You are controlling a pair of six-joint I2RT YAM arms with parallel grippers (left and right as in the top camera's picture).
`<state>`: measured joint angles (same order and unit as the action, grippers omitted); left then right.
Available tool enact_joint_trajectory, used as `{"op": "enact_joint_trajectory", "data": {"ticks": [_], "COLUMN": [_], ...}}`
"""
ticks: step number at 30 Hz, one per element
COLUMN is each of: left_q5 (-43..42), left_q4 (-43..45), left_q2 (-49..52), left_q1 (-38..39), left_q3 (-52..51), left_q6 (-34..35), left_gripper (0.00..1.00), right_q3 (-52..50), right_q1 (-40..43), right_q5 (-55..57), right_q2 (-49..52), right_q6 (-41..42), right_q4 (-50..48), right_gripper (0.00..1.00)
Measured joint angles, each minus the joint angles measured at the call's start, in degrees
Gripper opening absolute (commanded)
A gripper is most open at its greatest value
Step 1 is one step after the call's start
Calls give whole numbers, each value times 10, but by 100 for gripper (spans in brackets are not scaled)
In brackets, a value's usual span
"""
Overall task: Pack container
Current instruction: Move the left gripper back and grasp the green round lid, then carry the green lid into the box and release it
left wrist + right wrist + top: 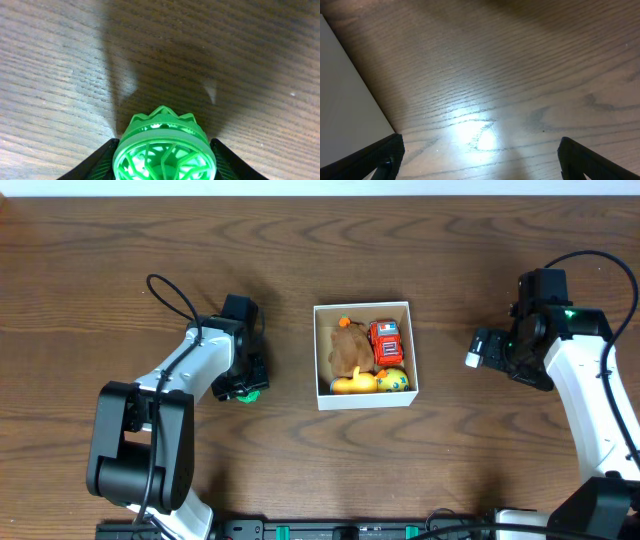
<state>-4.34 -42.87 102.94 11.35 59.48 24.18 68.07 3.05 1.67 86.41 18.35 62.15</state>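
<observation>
My left gripper will next lift the wheel toy and carry it over the gap between the brown toy (348, 348) and the closest side of the container.
The container (363, 308) is a small square white-walled box at the table's middle. It holds a brown toy (348, 348), a red truck (386, 342), a yellow duck (353, 384) and a yellow-green ball (393, 380). My left gripper (245, 385) sits left of the box and is shut on a green lattice wheel toy (164, 152), which also shows in the overhead view (246, 394). My right gripper (482, 348) is right of the box, open and empty; its view shows the fingers spread (480, 155) over bare wood, with the container's white wall (345, 100) at the left.
The brown wooden table (320, 240) stretches around the box. Black cables loop from both arms. The arm bases stand at the near edge.
</observation>
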Motion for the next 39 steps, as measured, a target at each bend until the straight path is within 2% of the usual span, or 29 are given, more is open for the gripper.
{"op": "enact_joint_trajectory", "data": {"ticks": [8,13,17,22,26,33,34,39], "left_q5": [0,0,2,1,0,0,0,0], "left_q4": [-30,-76,-67,-3,26,33,33,32], "left_q2": [-7,-58,-126,-177,-165,-90,-81,-56], "left_q1": [0,22,82,176,235,249,248,248], "left_q3": [7,75,151,189,190,189,189,189], "left_q6": [-5,-25,-56,-109,-154,-183,-184,-193], "left_gripper": [35,30,30,30,30,31,43,71], "right_q3": [0,0,0,0,0,0,0,0], "right_q1": [0,0,0,0,0,0,0,0], "right_q5": [0,0,0,0,0,0,0,0], "right_q2": [0,0,0,0,0,0,0,0], "right_q6": [0,0,0,0,0,-1,-2,-2], "right_q4": [0,0,0,0,0,2,2,2], "right_gripper": [99,99,99,99,99,99,99,99]}}
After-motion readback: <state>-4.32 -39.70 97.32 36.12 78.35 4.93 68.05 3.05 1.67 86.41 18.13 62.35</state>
